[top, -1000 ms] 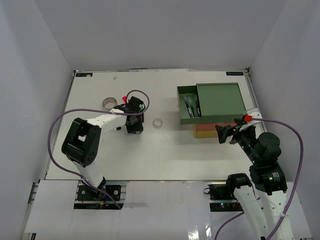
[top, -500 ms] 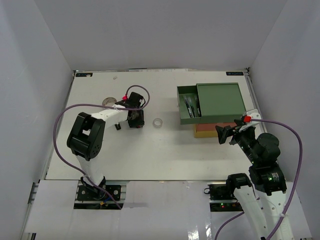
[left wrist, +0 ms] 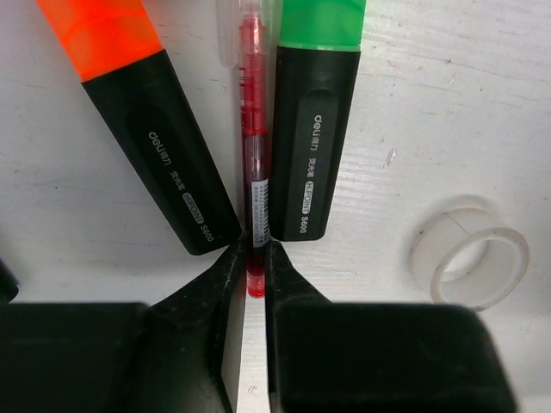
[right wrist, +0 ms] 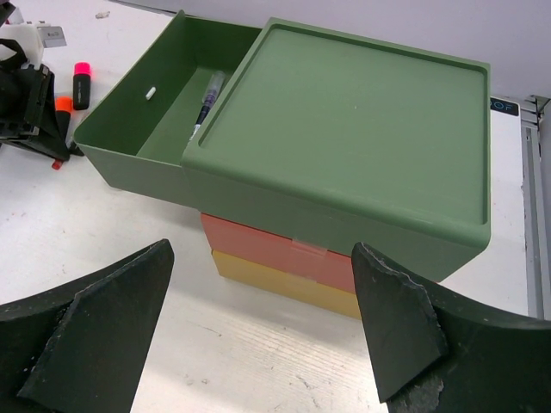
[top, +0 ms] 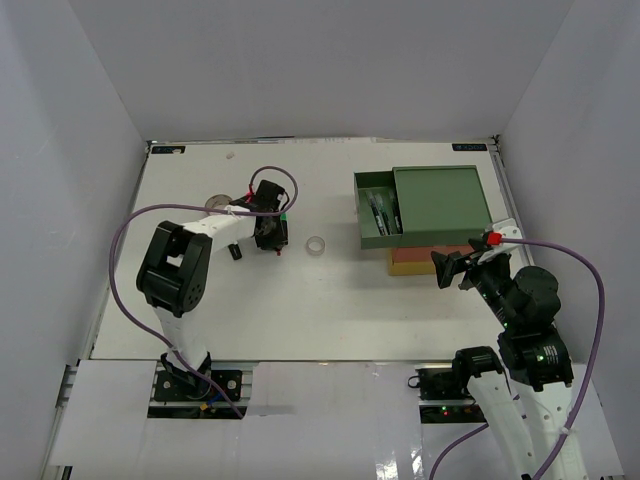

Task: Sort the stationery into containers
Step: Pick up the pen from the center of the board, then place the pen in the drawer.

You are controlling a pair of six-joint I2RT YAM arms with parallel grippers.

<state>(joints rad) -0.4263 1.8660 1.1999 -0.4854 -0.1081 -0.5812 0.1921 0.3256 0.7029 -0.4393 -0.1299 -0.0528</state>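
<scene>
Next I will lift my left gripper, cross to the green drawer point(right wrist: 129, 146) holding pens, to the gripper's right in the top view, and release the red pen.
My left gripper point(left wrist: 252, 267) is shut on the near end of a thin red pen point(left wrist: 254, 155) that lies on the table. The pen rests between an orange-capped highlighter point(left wrist: 151, 129) and a green-capped highlighter point(left wrist: 312, 129). A white tape roll point(left wrist: 469, 258) sits just to the right. In the top view the left gripper point(top: 270, 235) is left of centre, with a grey tape roll point(top: 216, 205) beyond it. The containers point(top: 440, 205) stand at the right, and the green top drawer point(right wrist: 129, 146) is pulled out with dark pens point(right wrist: 207, 103) inside. My right gripper point(right wrist: 258, 327) hangs open in front of the stack.
A pink-capped highlighter point(right wrist: 83, 82) lies near the left arm. A small dark item point(top: 234, 252) sits on the table beside the left gripper. The orange-red point(right wrist: 275, 249) and yellow point(right wrist: 284, 284) drawers are pushed in. White walls enclose the table on three sides.
The left gripper has shifted slightly toward the far side and its jaws have closed on the red pen. The right arm has not moved.
</scene>
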